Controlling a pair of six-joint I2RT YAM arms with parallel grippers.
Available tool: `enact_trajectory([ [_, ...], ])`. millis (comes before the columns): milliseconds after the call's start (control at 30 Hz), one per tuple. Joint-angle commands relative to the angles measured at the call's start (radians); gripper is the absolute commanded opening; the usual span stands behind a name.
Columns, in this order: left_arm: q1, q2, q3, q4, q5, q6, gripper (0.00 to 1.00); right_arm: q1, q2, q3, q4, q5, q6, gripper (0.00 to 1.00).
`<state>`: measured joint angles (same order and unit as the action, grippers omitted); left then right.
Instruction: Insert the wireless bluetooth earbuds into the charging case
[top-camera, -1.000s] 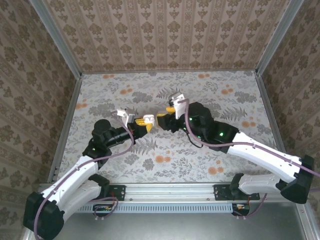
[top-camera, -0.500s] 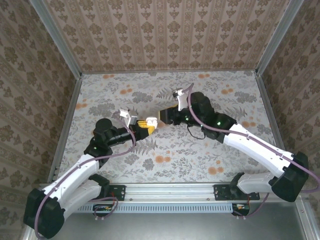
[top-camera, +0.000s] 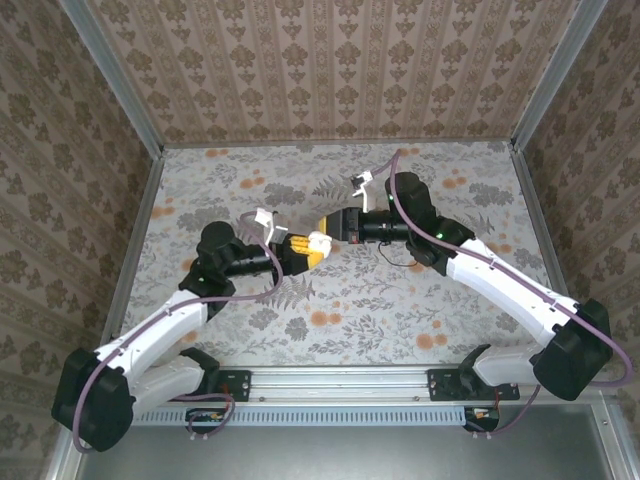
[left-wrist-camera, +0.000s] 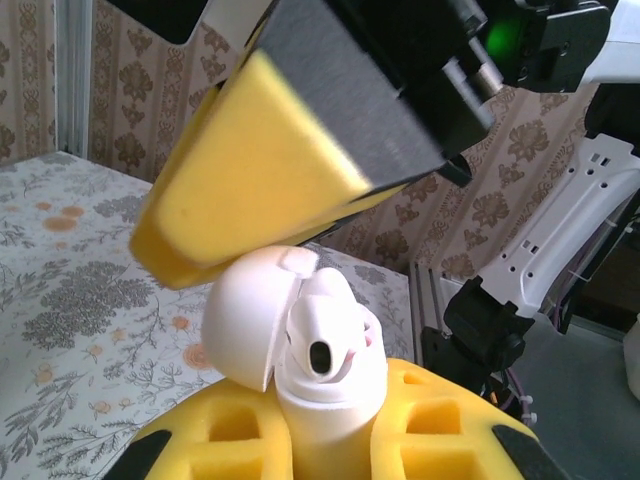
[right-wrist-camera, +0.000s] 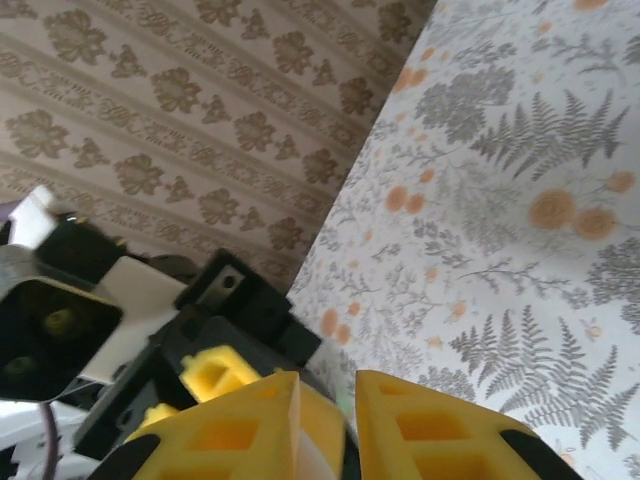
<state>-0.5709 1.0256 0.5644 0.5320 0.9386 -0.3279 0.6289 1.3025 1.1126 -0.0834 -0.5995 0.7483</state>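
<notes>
My left gripper tilts its fingers downward next, lowers the case onto the floral tabletop below and releases it, since the earbud sits inside the case (top-camera: 318, 241).
My left gripper (left-wrist-camera: 330, 440) is shut on a white charging case (left-wrist-camera: 322, 405), held upright between its yellow foam fingers (left-wrist-camera: 215, 440) above the table. The case's round lid (left-wrist-camera: 245, 320) is swung open to the left. One white earbud (left-wrist-camera: 335, 310) with a dark opening sits in the case's mouth. From the top the case (top-camera: 318, 241) is a small white spot between both grippers. My right gripper (top-camera: 330, 229) comes in from the right. One of its yellow fingers (left-wrist-camera: 260, 170) rests just over the lid's top edge. Its jaws (right-wrist-camera: 328, 405) stand narrowly apart, with a white sliver (right-wrist-camera: 303, 455) against the left finger.
The floral tablecloth (top-camera: 400, 290) covers the table, with wallpapered walls (top-camera: 330, 70) on three sides and a metal rail (top-camera: 340, 380) along the near edge. The two arms meet near the table's middle, their cables looping beside them.
My right gripper has turned almost in place, and its jaws have narrowed. The left arm has pushed the case slightly forward and to the right.
</notes>
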Motion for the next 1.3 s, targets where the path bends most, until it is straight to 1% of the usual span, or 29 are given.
enact_trajectory([
  [0,-0.006,0.003,0.041,0.037,0.009,0.023,0.00,0.003,-0.013,-0.033,0.056,-0.107,0.037,0.20],
  [167,-0.005,0.004,0.038,0.017,-0.014,0.029,0.00,0.005,-0.040,-0.057,0.071,-0.132,0.032,0.20],
  [367,0.003,0.017,0.042,0.020,-0.029,0.023,0.00,0.006,-0.059,-0.060,-0.003,-0.137,-0.012,0.19],
  [633,0.020,0.030,0.066,0.026,-0.025,-0.021,0.00,0.046,-0.059,-0.101,-0.088,-0.059,-0.103,0.15],
  [733,0.027,0.036,0.071,0.026,-0.033,-0.040,0.00,0.081,-0.051,-0.097,-0.146,0.022,-0.169,0.12],
  [933,0.058,0.054,0.079,0.054,-0.038,-0.131,0.00,0.177,-0.057,-0.094,-0.258,0.275,-0.330,0.07],
  [1033,0.062,0.060,0.104,0.006,-0.035,-0.113,0.00,0.216,-0.035,-0.087,-0.277,0.321,-0.363,0.06],
  [1067,0.060,0.063,0.110,-0.031,-0.039,-0.087,0.00,0.222,-0.032,-0.079,-0.279,0.328,-0.366,0.08],
  [1167,0.060,0.061,0.077,-0.097,-0.084,-0.009,0.00,0.224,-0.072,-0.071,-0.267,0.387,-0.372,0.21],
  [1200,0.060,0.058,0.054,-0.096,-0.106,0.001,0.00,0.221,-0.099,-0.069,-0.264,0.422,-0.375,0.26],
  [1267,0.060,0.051,0.006,-0.094,-0.145,0.025,0.01,0.202,-0.165,-0.065,-0.270,0.517,-0.377,0.41],
])
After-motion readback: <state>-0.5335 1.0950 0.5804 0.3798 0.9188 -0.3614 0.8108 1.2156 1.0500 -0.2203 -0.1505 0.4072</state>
